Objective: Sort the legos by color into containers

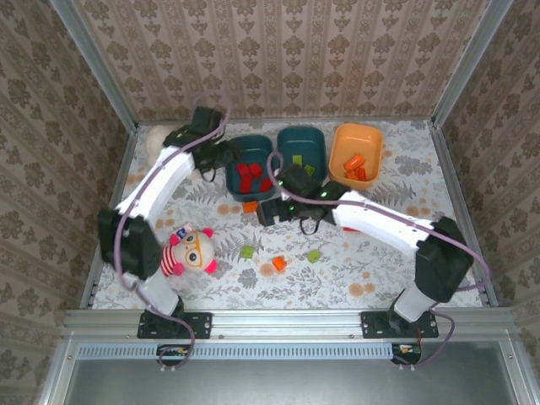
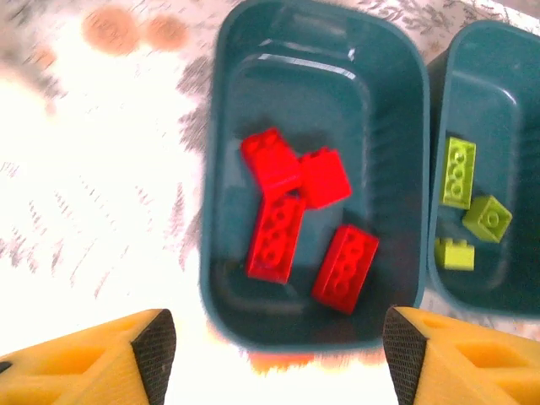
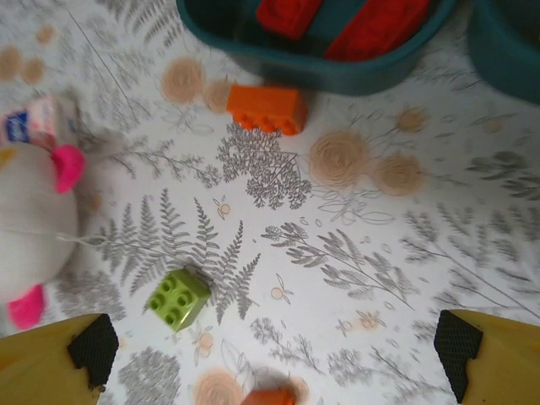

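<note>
The robot's right gripper will next move down and across onto the loose orange brick [image 1: 250,206] [image 3: 267,108], as the brick lies below and beside the gripper's open fingers, near the red bricks' tub.
Three tubs stand in a row at the back. The left teal tub [image 1: 234,173] [image 2: 224,169] holds several red bricks [image 1: 249,175] [image 2: 274,236]. Light green bricks [image 1: 308,169] [image 2: 458,173] lie in the middle teal tub [image 1: 301,139] [image 2: 506,101], and orange bricks [image 1: 358,165] in the orange tub [image 1: 356,135]. My left gripper [image 1: 221,156] [image 2: 278,359] hangs open over the left tub's near end, nothing between its fingers. My right gripper [image 1: 266,209] [image 3: 274,350] stands wide open over the cloth, beside a loose orange brick [image 1: 250,206] [image 3: 267,108]. A green brick [image 1: 246,251] [image 3: 178,298], an orange one [image 1: 279,263] and another green one [image 1: 313,255] lie nearer.
A striped plush doll [image 1: 190,249] [image 3: 29,228] lies at the left, close to the loose green brick. A white plush bear [image 1: 154,142] sits in the back left corner behind my left arm. Patterned walls close in the table on three sides.
</note>
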Robot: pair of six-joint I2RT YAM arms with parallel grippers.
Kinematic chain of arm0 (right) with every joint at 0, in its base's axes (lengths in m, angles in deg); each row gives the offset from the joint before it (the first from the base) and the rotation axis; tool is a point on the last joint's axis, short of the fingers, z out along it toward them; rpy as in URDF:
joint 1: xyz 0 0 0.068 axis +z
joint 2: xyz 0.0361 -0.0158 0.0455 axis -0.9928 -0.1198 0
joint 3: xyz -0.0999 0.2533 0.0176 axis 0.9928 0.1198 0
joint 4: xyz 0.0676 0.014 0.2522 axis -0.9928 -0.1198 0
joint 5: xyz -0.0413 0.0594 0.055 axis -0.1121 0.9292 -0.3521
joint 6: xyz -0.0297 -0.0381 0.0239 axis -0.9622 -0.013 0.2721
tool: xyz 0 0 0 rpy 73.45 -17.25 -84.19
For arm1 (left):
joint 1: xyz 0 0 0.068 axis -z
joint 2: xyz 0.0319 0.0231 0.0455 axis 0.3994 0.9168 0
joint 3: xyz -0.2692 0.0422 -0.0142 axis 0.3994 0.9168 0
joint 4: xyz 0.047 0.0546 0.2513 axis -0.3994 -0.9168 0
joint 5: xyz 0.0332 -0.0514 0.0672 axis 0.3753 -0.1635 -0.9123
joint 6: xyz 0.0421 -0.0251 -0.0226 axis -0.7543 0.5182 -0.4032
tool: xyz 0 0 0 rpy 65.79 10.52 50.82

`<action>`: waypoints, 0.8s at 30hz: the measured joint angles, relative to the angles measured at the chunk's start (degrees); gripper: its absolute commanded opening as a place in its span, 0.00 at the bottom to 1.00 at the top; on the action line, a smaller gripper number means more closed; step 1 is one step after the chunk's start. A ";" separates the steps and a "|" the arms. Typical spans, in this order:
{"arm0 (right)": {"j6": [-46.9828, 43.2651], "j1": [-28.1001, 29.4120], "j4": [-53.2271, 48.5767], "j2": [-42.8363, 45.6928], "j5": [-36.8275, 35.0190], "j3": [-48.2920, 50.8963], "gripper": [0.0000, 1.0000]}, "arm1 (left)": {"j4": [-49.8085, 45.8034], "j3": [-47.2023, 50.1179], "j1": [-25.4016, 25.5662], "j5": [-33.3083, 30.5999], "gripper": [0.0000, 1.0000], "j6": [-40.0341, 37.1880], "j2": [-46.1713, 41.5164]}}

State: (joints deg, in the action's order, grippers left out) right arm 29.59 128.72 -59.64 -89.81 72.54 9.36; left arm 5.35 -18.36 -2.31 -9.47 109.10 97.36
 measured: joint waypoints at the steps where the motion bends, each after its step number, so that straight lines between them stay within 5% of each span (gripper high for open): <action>1: 0.48 1.22 2.29 -2.10 -1.31 0.44 1.00 | 1.14 4.61 -0.68 0.35 0.69 0.59 -4.04; 10: 5.05 7.26 13.68 -20.13 -11.58 -7.15 1.00 | 1.46 31.61 -4.96 1.97 0.70 3.78 -27.28; 24: 7.78 7.28 13.09 -33.94 -20.98 -17.68 0.91 | -2.99 34.27 -9.20 3.85 0.69 4.04 -37.79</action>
State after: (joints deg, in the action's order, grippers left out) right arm 37.37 136.00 -46.55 -123.75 51.56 -8.32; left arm 2.36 15.91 -11.51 -5.62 113.14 59.56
